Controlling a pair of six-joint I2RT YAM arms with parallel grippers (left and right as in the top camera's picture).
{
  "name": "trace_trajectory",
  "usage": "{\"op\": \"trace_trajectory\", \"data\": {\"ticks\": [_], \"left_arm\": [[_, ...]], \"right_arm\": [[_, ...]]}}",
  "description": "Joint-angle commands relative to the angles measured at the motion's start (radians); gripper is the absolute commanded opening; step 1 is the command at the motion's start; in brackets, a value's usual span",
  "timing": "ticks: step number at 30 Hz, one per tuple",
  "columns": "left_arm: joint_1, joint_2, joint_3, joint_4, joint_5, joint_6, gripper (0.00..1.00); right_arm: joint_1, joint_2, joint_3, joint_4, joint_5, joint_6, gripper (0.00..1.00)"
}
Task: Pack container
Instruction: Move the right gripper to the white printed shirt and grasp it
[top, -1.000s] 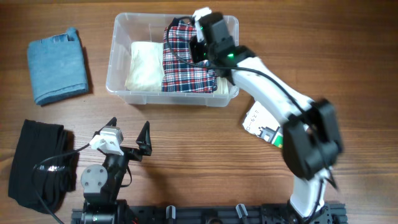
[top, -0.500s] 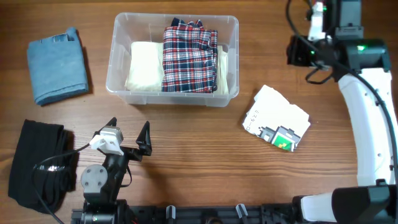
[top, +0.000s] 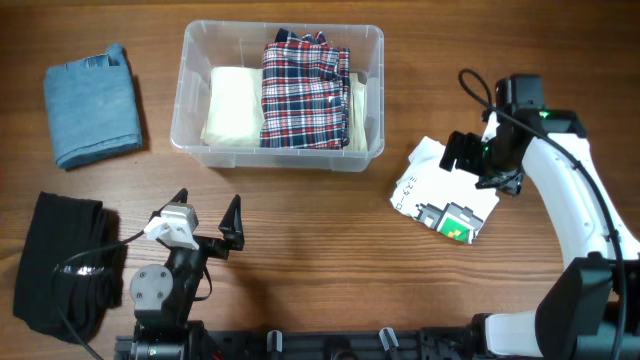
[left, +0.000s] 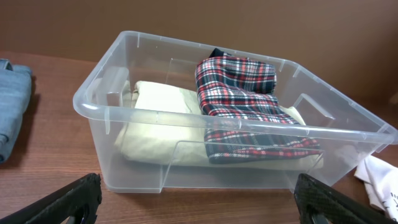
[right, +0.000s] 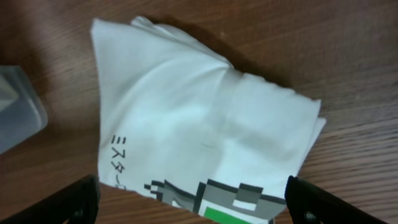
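I need to lower my right gripper across onto the T-shirt's edge farthest from the container next, since that edge is below the gripper, to the right in the wrist view.
The clear container (top: 192, 95) stands at the back middle of the table. It holds a cream folded cloth (top: 232, 105) on the left and a plaid shirt (top: 303, 92) on the right. In the left wrist view the container (left: 92, 99) fills the frame, and my left gripper (left: 198, 204) rests open on the near side, well short of it. To the right of the container lies a white printed T-shirt (top: 440, 195). My right gripper (top: 482, 163) hovers open over it, the white T-shirt (right: 205, 124) spread between the fingers (right: 73, 199), untouched.
A folded blue cloth (top: 92, 105) lies at the back left. A black garment (top: 58, 262) lies at the front left beside the left arm's base. The container's corner (right: 17, 115) shows at the left edge of the right wrist view.
My right gripper let go of the plaid shirt in the container, swung out to the right, opened wide and came down over the white T-shirt. The left arm stayed still.
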Motion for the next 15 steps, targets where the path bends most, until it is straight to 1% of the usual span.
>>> {"op": "trace_trajectory", "data": {"ticks": [1,5,10,12,13,15], "left_arm": [[0.007,-0.002,-0.004,-0.004,0.012,-0.009,1.00],[0.007,-0.002,-0.004,-0.004,0.012,-0.009,1.00],[0.007,-0.002,-0.004,-0.004,0.012,-0.009,1.00],[0.007,-0.002,-0.004,-0.004,0.012,-0.009,1.00],[0.007,-0.002,-0.004,-0.004,0.012,-0.009,1.00],[0.007,-0.002,-0.004,-0.004,0.012,-0.009,1.00]], "right_arm": [[-0.003,-0.009,-0.043,0.023,-0.016,0.100,0.94],[-0.004,-0.009,-0.050,0.004,-0.016,0.134,0.96],[-0.035,-0.009,-0.050,-0.043,-0.005,0.218,0.96],[-0.056,-0.009,-0.050,-0.061,-0.002,0.219,0.97],[-0.076,-0.009,-0.050,-0.072,0.013,0.220,1.00],[-0.103,-0.009,-0.050,-0.077,0.039,0.222,1.00]]}}
